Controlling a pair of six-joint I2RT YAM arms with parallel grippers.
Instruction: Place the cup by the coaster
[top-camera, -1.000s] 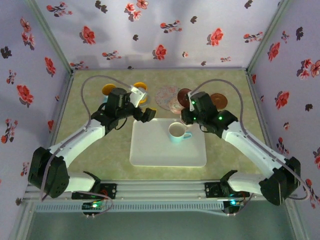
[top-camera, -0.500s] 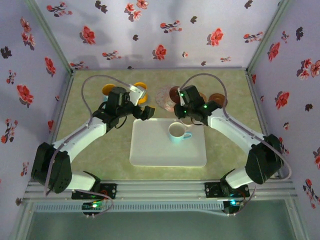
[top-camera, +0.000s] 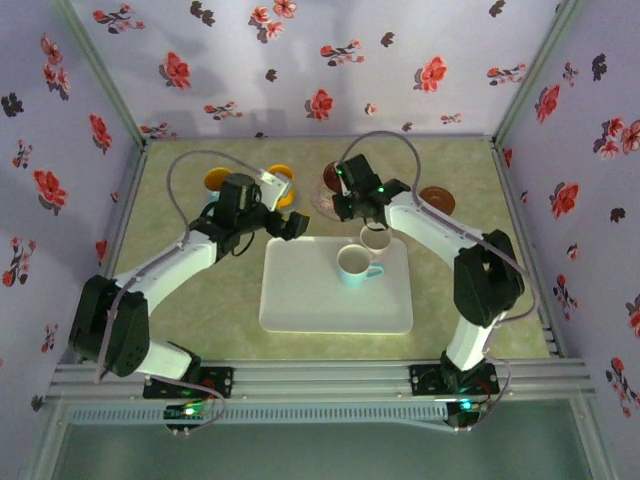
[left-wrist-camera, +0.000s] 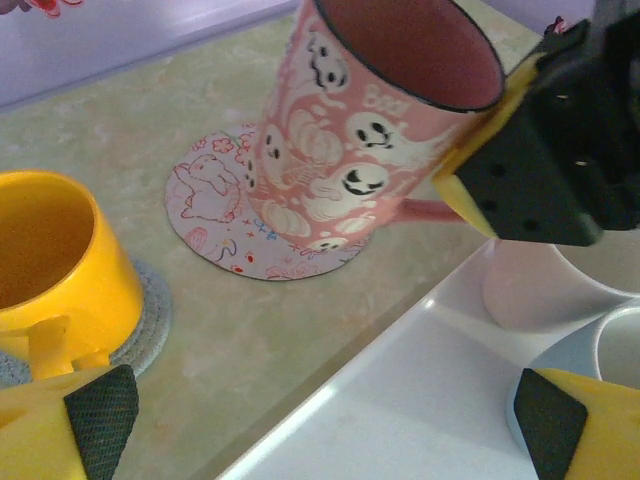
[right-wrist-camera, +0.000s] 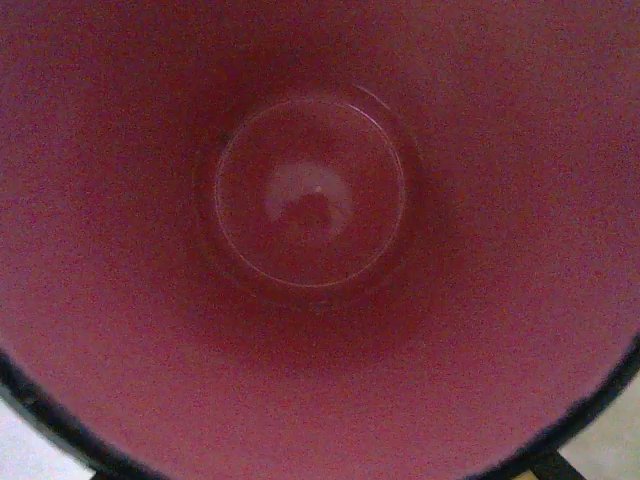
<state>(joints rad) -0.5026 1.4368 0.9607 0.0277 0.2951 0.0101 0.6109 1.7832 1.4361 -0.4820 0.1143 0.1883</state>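
The cup still leans, so my right gripper should next move outward over the pink floral coaster (top-camera: 322, 206), tilt the cup upright and down onto it and let go of the cup's handle.
The cup (left-wrist-camera: 360, 150) is pink with white ghosts and a dark rim. It leans tilted over the right part of the pink floral coaster (left-wrist-camera: 215, 215), its base at or just above it. My right gripper (left-wrist-camera: 540, 170) is shut on its handle, at the back middle of the table (top-camera: 343, 200). The right wrist view looks straight down into the cup's dark red inside (right-wrist-camera: 310, 200). My left gripper (left-wrist-camera: 320, 420) is open and empty, over the tray's back left corner (top-camera: 293, 226), short of the coaster (top-camera: 322, 206).
A yellow cup (left-wrist-camera: 50, 260) sits on a grey coaster (left-wrist-camera: 150, 310) to the left. The white tray (top-camera: 320, 300) holds a white cup (top-camera: 375, 237) and a pale blue cup (top-camera: 353, 262). A brown coaster (top-camera: 437, 200) lies at the back right.
My right arm has swung left and back with the pink cup, from near the tray's back edge to over the floral coaster. The left arm has hardly moved.
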